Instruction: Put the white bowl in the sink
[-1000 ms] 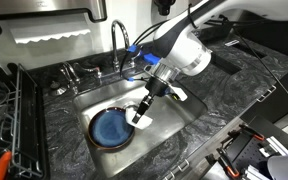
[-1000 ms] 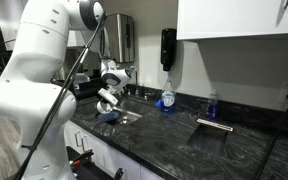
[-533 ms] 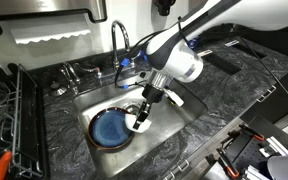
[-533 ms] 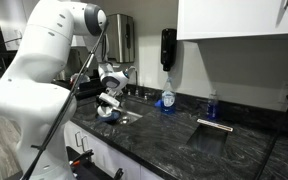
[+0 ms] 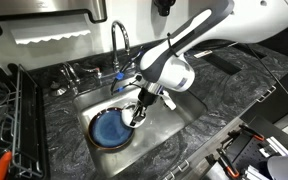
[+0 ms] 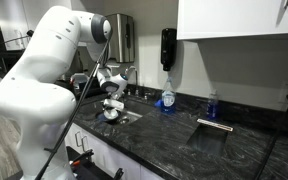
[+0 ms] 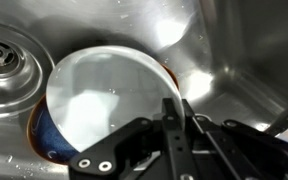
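The white bowl is over only the blue plate's edge, so next my gripper will move it toward the blue plate's middle and down, then release its rim.
My gripper is shut on the rim of the white bowl, which fills the middle of the wrist view. The bowl is held low inside the steel sink, tilted, over the right edge of a round blue plate; I cannot tell whether they touch. The round drain lies to the left. In an exterior view the gripper reaches down into the sink with the bowl at the plate's edge. The gripper also shows in an exterior view.
A curved faucet stands behind the sink. A black dish rack stands on the dark marbled counter. A soap bottle and a blue bottle stand by the wall.
The gripper has moved down and toward the blue plate with the white bowl still in it; the arm has leaned further over the sink.
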Controlling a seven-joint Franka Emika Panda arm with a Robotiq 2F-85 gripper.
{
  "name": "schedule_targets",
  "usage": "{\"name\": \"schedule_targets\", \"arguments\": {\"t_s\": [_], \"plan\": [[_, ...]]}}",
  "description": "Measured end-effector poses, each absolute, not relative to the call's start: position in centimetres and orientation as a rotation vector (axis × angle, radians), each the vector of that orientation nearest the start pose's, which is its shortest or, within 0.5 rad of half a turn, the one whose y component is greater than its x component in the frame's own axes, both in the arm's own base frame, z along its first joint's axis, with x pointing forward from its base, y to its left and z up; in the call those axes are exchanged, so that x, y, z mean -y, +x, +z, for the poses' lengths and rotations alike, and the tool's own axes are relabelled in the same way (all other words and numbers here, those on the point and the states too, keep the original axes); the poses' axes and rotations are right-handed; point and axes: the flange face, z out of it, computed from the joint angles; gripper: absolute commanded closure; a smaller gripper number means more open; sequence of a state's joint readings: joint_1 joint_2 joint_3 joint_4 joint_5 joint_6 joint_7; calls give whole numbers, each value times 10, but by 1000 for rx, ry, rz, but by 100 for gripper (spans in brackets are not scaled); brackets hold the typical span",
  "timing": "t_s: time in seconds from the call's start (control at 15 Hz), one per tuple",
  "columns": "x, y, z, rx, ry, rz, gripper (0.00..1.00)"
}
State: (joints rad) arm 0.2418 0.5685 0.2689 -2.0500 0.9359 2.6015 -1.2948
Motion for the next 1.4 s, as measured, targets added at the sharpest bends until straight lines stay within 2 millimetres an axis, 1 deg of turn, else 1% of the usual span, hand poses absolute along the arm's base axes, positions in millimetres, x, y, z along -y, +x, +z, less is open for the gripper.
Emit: {"name": "schedule_targets", "arguments": {"t_s": [0.13, 0.2, 0.53, 0.6, 0.67, 0.93, 1.27, 1.4], "plan": [[-282, 517, 146, 1202, -2270, -274, 98], [-288, 517, 142, 1234, -2262, -295, 98], [-323, 517, 130, 1441, -2216, -407, 98], [-328, 516, 127, 1486, -2204, -418, 66], [-333, 517, 127, 1527, -2192, -430, 65], [-344, 516, 126, 1630, -2159, -419, 38], [-346, 521, 133, 1677, -2143, -412, 3], [-343, 523, 134, 1664, -2167, -381, 0]]}}
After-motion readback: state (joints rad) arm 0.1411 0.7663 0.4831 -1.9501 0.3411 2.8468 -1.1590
